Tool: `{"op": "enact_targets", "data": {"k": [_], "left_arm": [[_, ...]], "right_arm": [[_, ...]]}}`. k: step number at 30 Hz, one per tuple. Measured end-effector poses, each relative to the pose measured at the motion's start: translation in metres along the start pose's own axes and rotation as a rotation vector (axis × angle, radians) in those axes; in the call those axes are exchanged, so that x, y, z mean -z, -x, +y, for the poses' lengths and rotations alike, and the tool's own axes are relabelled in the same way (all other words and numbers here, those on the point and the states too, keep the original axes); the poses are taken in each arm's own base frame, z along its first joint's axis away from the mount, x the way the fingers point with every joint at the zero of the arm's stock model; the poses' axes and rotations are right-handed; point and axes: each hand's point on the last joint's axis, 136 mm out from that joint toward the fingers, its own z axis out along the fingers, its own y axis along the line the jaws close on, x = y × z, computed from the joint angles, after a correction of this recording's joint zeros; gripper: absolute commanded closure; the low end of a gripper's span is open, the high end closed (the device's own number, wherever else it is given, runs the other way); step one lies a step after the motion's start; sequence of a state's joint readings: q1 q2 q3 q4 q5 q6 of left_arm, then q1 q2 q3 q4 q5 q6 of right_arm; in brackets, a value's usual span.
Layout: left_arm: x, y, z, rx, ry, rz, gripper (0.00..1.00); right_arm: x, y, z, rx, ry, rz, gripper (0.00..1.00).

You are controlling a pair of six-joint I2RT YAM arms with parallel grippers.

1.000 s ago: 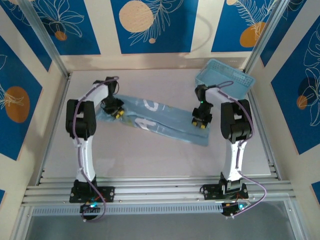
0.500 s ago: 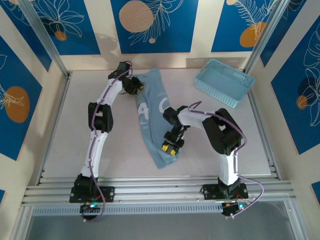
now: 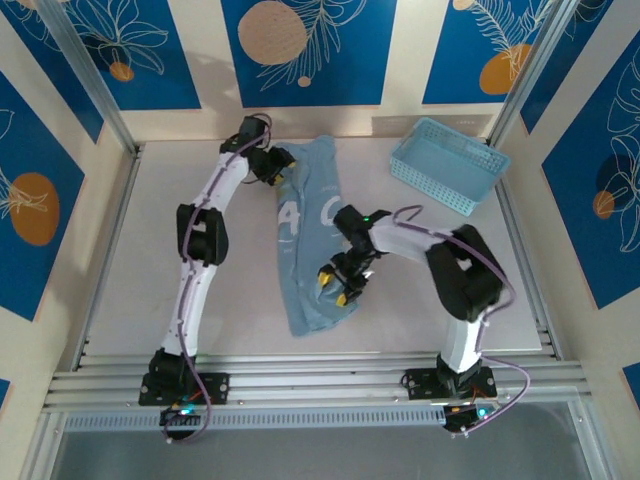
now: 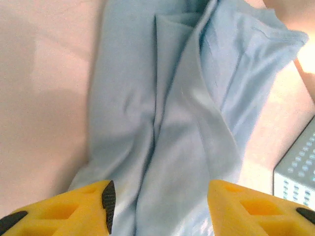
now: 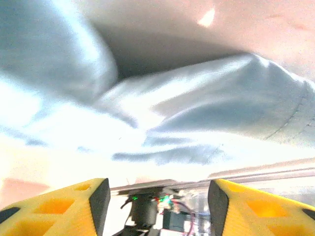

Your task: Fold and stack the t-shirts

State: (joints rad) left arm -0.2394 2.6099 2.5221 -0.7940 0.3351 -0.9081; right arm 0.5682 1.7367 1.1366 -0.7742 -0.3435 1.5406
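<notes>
My left gripper moves back from the t-shirt's far end next, down onto its near hem corner away from the basket, since the t-shirt lies in a long strip.
One light blue t-shirt (image 3: 318,180) lies as a long narrow strip running from the back of the table toward the front, white lettering (image 3: 300,215) facing up. My left gripper (image 3: 283,172) hovers at its far end, open; in the left wrist view the yellow fingers (image 4: 88,209) stand wide apart over the creased t-shirt (image 4: 172,123), and the left gripper (image 4: 160,209) holds nothing. My right gripper (image 3: 333,285) is over the near end, open. In the right wrist view the right gripper (image 5: 157,201) is empty, with the t-shirt (image 5: 206,93) lying rumpled ahead of it.
A light blue lattice basket (image 3: 448,165) stands at the back right, and its corner (image 4: 295,172) shows beside the shirt in the left wrist view. The pale table (image 3: 150,260) is bare to the left. Aluminium rails (image 3: 320,385) run along the near edge.
The shirt was swung from lying across the table to lying lengthwise. Both grippers have opened and let go of it, and the right gripper has lifted slightly.
</notes>
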Motion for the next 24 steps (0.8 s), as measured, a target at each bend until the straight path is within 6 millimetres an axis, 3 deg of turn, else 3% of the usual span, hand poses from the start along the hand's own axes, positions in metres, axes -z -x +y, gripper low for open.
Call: {"op": "enact_targets", "data": {"k": [4,6,8,10,14,16,19,24], "left_arm": [[0.081,-0.035,-0.006,-0.065,0.041,0.008,0.50],[0.115,-0.062,0.000,-0.084,0.042,0.030,0.54],[0.138,-0.109,0.022,-0.089,0.068,0.107,0.57],[0.142,-0.167,0.057,-0.083,0.111,0.225,0.57],[0.135,-0.292,0.152,-0.020,0.293,0.519,0.55],[0.140,-0.337,0.183,0.006,0.363,0.614,0.54],[0.148,-0.378,0.199,0.017,0.400,0.687,0.54],[0.144,-0.398,0.189,-0.014,0.372,0.697,0.55]], "right_arm": [[0.056,0.005,-0.001,0.016,0.172,-0.055,0.52],[0.071,0.016,-0.003,0.058,0.219,-0.090,0.52],[0.077,0.029,-0.006,0.120,0.229,-0.129,0.53],[0.075,0.036,-0.010,0.205,0.212,-0.142,0.52],[0.063,0.037,-0.024,0.351,0.161,-0.134,0.48],[0.051,0.035,-0.036,0.392,0.130,-0.109,0.48],[0.031,0.031,-0.057,0.415,0.072,-0.053,0.47],[-0.002,0.021,-0.081,0.452,-0.020,0.021,0.47]]}}
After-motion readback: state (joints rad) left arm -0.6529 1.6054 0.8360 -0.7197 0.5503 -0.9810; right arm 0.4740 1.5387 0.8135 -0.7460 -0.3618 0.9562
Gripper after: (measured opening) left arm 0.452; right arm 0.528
